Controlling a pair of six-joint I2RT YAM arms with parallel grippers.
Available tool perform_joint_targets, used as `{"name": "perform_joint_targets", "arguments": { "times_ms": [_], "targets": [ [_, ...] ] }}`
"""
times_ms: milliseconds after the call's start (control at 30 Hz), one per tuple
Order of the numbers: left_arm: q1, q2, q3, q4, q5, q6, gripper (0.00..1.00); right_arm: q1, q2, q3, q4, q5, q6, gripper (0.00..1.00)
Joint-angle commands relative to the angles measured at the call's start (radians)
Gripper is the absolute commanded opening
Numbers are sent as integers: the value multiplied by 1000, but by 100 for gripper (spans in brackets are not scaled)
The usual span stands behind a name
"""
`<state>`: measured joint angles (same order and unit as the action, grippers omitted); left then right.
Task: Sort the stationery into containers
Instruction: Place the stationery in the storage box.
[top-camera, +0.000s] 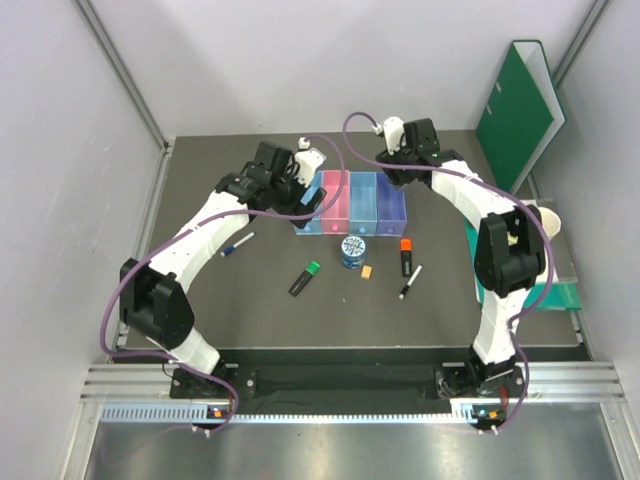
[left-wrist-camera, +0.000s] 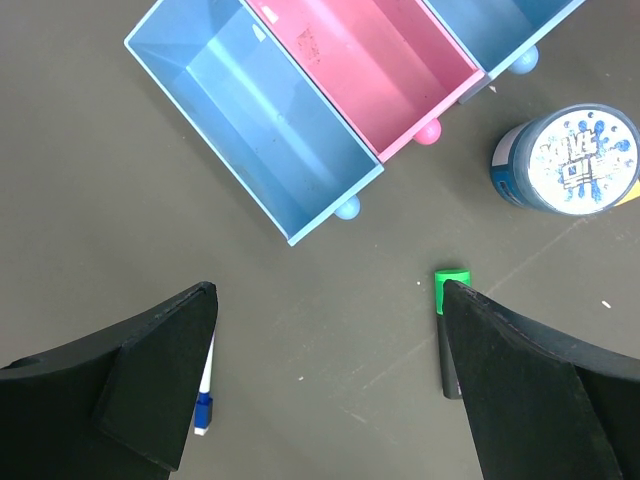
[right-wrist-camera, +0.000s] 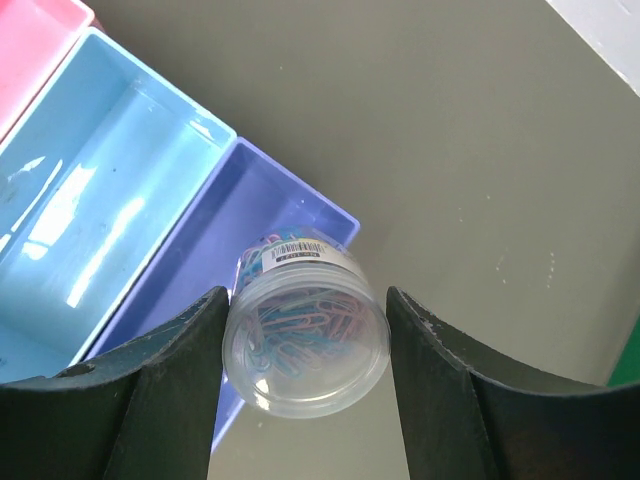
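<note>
The round pot should go into the purple tray's far end, so my right gripper will first move toward the neighbouring light blue tray and then go down.
My right gripper is shut on the clear grey-lilac round pot of coloured paper clips and holds it above the far end of the purple tray. The four joined trays stand at the table's middle back. My left gripper is open and empty, above the table in front of the left light blue tray. Below it lie a thin pen with a blue cap and the green-capped highlighter. The blue patterned tin, the orange eraser, the orange-capped highlighter and a second pen lie in front of the trays.
A green ring binder leans on the back right wall. A cream paper cup and a teal flat tray are at the right edge. Grey walls close in the table's left, back and right.
</note>
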<state>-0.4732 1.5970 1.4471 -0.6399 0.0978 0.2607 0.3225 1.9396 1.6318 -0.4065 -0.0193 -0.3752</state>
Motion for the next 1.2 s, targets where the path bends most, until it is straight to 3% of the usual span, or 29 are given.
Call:
{"name": "perform_joint_targets", "arguments": {
  "times_ms": [0, 900, 1000, 1033, 1167],
  "targets": [
    [-4, -11, 12, -1, 19, 6, 99, 26, 21, 85, 70, -7, 12, 25],
    [-39, 27, 39, 31, 129, -15, 99, 58, 73, -24, 146, 39, 41, 31],
    [-67, 40, 36, 46, 152, -12, 99, 58, 75, -26, 140, 47, 39, 57],
    [-74, 52, 35, 51, 155, -8, 99, 58, 71, -27, 138, 47, 38, 73],
    [-117, 78, 13, 100, 177, -1, 99, 59, 32, -41, 135, 53, 33, 91]
  ]
}}
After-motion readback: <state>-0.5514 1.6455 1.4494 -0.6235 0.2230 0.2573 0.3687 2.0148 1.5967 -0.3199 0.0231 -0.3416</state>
